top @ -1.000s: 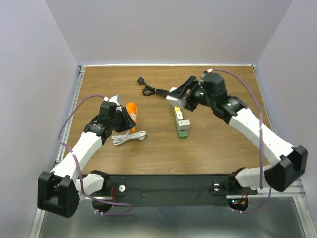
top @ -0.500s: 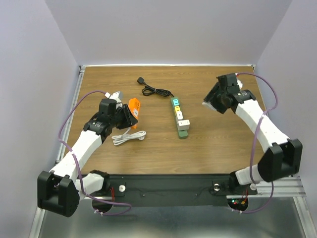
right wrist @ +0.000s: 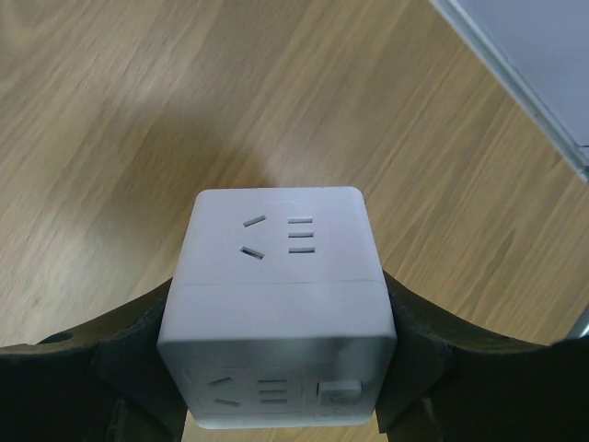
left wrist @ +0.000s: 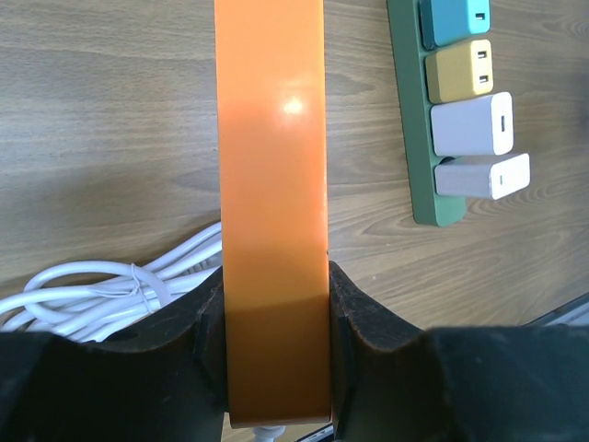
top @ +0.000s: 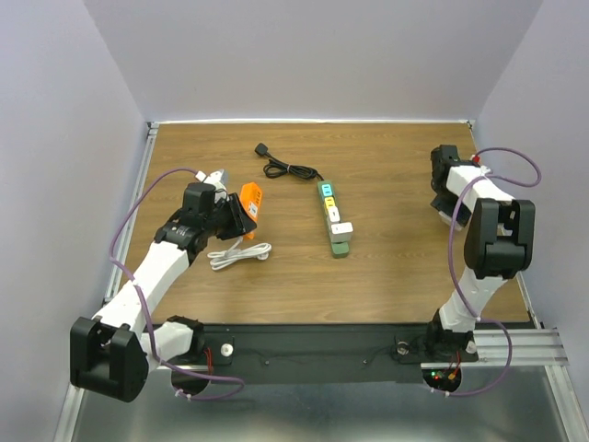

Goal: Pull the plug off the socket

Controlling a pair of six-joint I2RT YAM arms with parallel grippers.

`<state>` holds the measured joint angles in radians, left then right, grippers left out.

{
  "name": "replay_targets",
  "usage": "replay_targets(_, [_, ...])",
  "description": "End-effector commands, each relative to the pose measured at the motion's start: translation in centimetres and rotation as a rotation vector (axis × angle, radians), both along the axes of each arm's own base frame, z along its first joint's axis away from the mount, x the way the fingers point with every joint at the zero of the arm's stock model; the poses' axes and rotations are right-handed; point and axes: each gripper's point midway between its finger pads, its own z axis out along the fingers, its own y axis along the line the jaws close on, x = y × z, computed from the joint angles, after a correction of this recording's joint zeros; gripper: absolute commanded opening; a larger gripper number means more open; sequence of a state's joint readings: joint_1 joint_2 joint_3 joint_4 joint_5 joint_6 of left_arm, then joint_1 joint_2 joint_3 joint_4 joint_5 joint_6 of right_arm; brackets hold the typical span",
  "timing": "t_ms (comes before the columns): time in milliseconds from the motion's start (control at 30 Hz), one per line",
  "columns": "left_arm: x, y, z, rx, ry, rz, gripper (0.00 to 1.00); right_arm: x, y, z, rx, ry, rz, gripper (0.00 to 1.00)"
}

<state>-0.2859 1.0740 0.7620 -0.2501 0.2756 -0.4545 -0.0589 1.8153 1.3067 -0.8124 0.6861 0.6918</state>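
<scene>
I will next lower my right gripper and release the white cube adapter on the bare tabletop near the side below it, clear of the power strip.
The dark-green power strip (top: 333, 219) lies mid-table with a teal, a yellow and two white plugs in it; it also shows in the left wrist view (left wrist: 414, 138). Its thin black cord (top: 287, 168) runs toward the back, a little to the left. My left gripper (top: 235, 216) is shut on an orange power strip (top: 248, 202), well left of the dark-green strip; in the left wrist view the gripper (left wrist: 274, 290) clamps the orange strip (left wrist: 271, 138) on both sides. My right gripper (top: 449, 204) is at the table's right edge, away from the strip. In its wrist view the gripper (right wrist: 281, 299) is shut on a white cube adapter (right wrist: 281, 249).
A coiled white cable (top: 237, 255) lies just below my left gripper, and shows in the left wrist view (left wrist: 101, 290). Walls close in the table on the left, back and right. The right arm is folded close to the right wall.
My right gripper has swung from the far end of the power strip to the table's right edge, carrying the white cube adapter. My left gripper holds the orange power strip in much the same place.
</scene>
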Motion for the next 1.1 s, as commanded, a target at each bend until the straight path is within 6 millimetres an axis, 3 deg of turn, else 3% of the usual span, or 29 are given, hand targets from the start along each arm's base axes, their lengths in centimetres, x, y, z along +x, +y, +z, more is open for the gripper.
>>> replay_targets(0, [1.5, -0.7, 1.8, -0.019, -0.069, -0.041, 0.0, 1.9, -2.4, 2.5, -0.108, -0.036, -0.026, 0.21])
replay_targets(200, [1.6, -0.9, 0.8, -0.022, -0.039, -0.049, 0.0, 2.1, -3.3, 0.4, -0.107, 0.027, -0.04, 0.3])
replay_targets(333, [1.6, -0.8, 0.5, -0.019, -0.037, -0.044, 0.0, 2.4, -3.1, 0.0, -0.092, 0.035, -0.027, 0.56])
replay_targets(433, [1.4, -0.7, 0.0, -0.019, -0.025, -0.044, 0.0, 2.7, -3.0, 0.1, -0.082, 0.033, -0.015, 0.66])
replay_targets(500, [1.1, -0.9, -0.4, -0.027, -0.015, -0.053, 0.0, 3.2, -2.8, 0.5, -0.067, 0.025, 0.004, 0.68])
replay_targets(567, [1.1, -0.9, -0.6, -0.028, -0.01, -0.051, 0.0, 3.6, -2.3, 0.8, -0.037, 0.011, 0.026, 0.78])
replay_targets(633, [1.0, -0.7, -0.9, -0.027, -0.003, -0.039, 0.0, 4.3, -2.2, 2.1, -0.029, -0.013, 0.051, 0.9])
replay_targets(733, [1.0, -0.5, -1.1, -0.02, -0.002, -0.025, 0.0, 4.7, -1.9, 3.7, -0.014, -0.037, 0.079, 0.99])
replay_targets(867, [1.5, 0.7, -1.6, 0.015, 0.017, 0.037, 0.0, 4.6, -1.3, 5.6, 0.019, -0.078, 0.098, 1.0])
replay_targets(900, [1.6, 1.3, -1.8, 0.03, 0.029, 0.061, 0.0, 4.7, -0.9, 6.9, 0.035, -0.114, 0.115, 1.0])
replay_targets(1067, [4.1, 5.3, -1.0, 0.074, 0.013, 0.207, 0.0, 4.7, 4.3, 10.0, 0.241, -0.232, 0.311, 1.0])
